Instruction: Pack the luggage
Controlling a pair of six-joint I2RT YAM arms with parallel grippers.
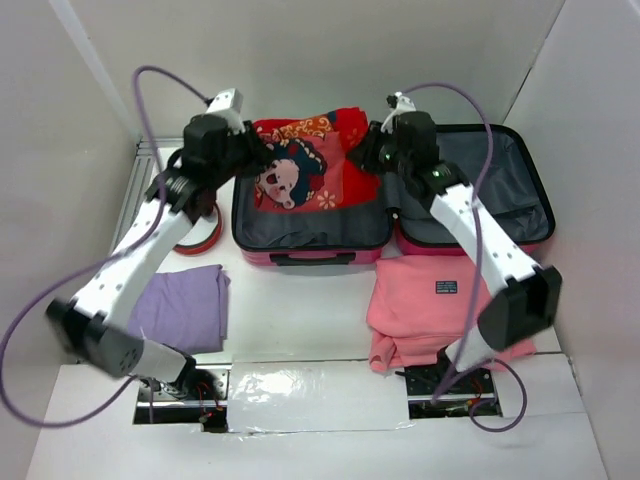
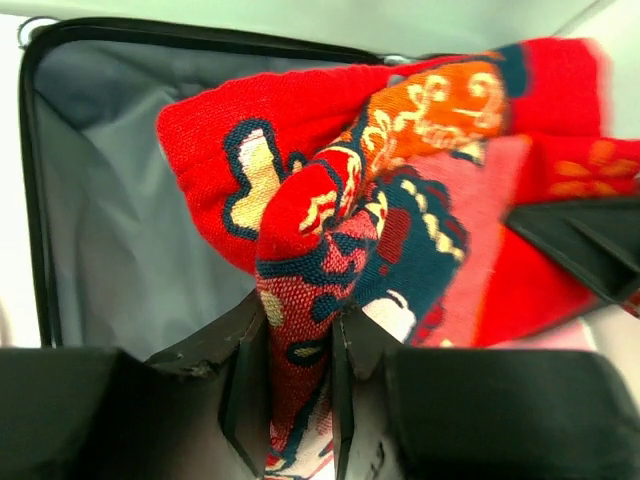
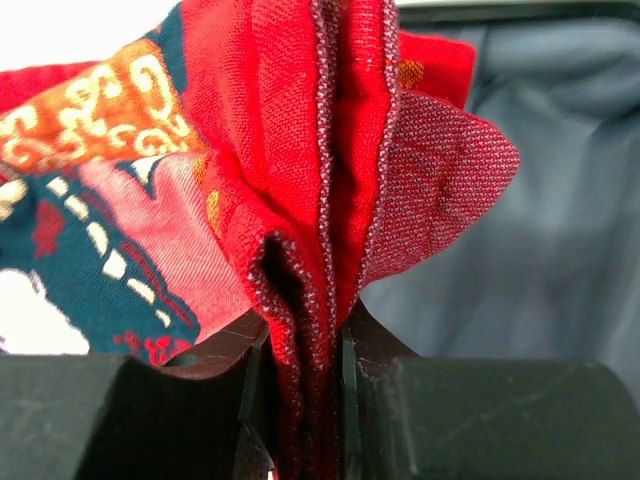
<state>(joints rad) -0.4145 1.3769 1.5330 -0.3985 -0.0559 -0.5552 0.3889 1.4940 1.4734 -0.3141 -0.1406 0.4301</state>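
Observation:
The cloth still hangs above the luggage, so next I should move my left gripper outward and down to release the bunched fold (image 2: 300, 350) on the grey lining near the far edge of the suitcase.
The luggage (image 1: 505, 160) lies open on the table, grey lining up, pink shell edge toward me. A folded red cartoon-print cloth (image 1: 305, 170) hangs over its left half (image 1: 310, 232). My left gripper (image 1: 252, 158) is shut on the cloth's left edge, a bunched fold (image 2: 300, 350) pinched between its fingers above the grey lining (image 2: 110, 220). At the cloth's right corner, over the hinge between the two halves, my right gripper (image 1: 372, 152) is shut on several red layers (image 3: 305, 330). The lining (image 3: 560, 230) of the right half shows behind them.
A pink folded garment (image 1: 440, 305) lies in front of the right half. A lilac folded cloth (image 1: 185, 305) lies at the front left. A red and white ring-shaped object (image 1: 195, 232) sits left of the suitcase, partly under my left arm. White walls enclose the table.

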